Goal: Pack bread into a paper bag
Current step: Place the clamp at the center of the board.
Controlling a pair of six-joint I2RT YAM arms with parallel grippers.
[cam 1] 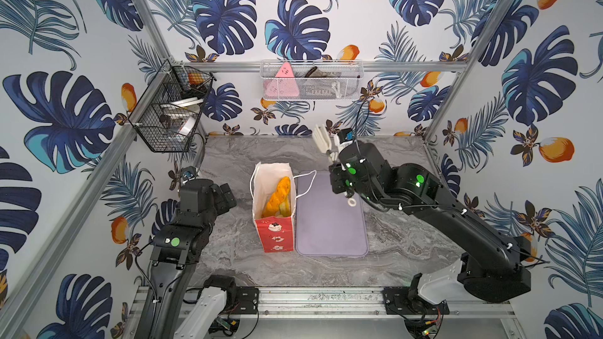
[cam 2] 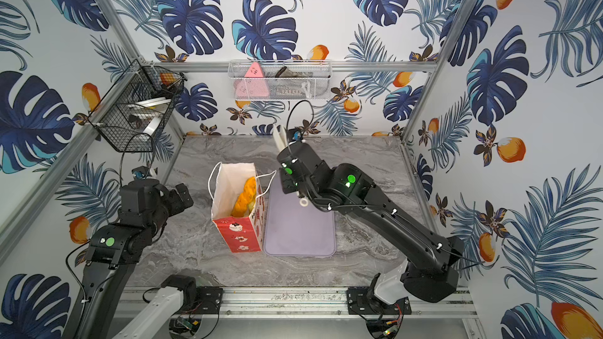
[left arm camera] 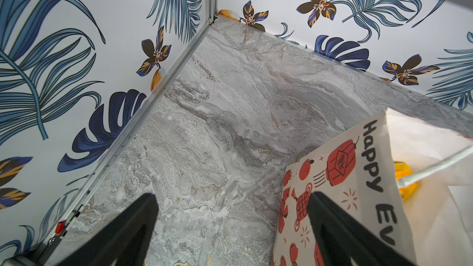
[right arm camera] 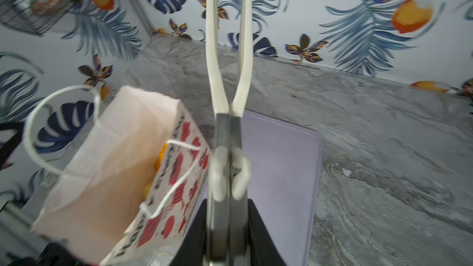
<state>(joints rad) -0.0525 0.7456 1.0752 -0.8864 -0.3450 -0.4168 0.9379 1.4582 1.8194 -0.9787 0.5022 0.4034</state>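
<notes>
I should lower my right gripper past the tray and release the metal tongs (cam 1: 326,145) over the bare marble (cam 1: 379,222) below, farther from the bag.
The paper bag (cam 1: 275,239) (cam 2: 238,236) stands upright and open on the marble table, red outside and white inside. In it leans a long orange-golden twisted loaf (cam 1: 278,195) (cam 2: 245,195) over a pale yellow piece (cam 1: 284,211). My right gripper (right arm camera: 227,202) (cam 1: 339,174) hovers above the far end of the lilac tray, just right of the bag, and is shut on metal tongs (right arm camera: 227,129) (cam 1: 326,145). The tongs' white tips stand apart with nothing between them. My left gripper (left arm camera: 233,195) (cam 1: 228,195) is open and empty, left of the bag (left arm camera: 358,175).
A flat lilac tray (cam 1: 329,223) (cam 2: 297,233) (right arm camera: 281,162) lies right of the bag with nothing on it. A white wire basket (cam 1: 326,92) on the back wall holds a pink triangle (cam 1: 284,83). A black wire basket (cam 1: 169,109) hangs at the back left.
</notes>
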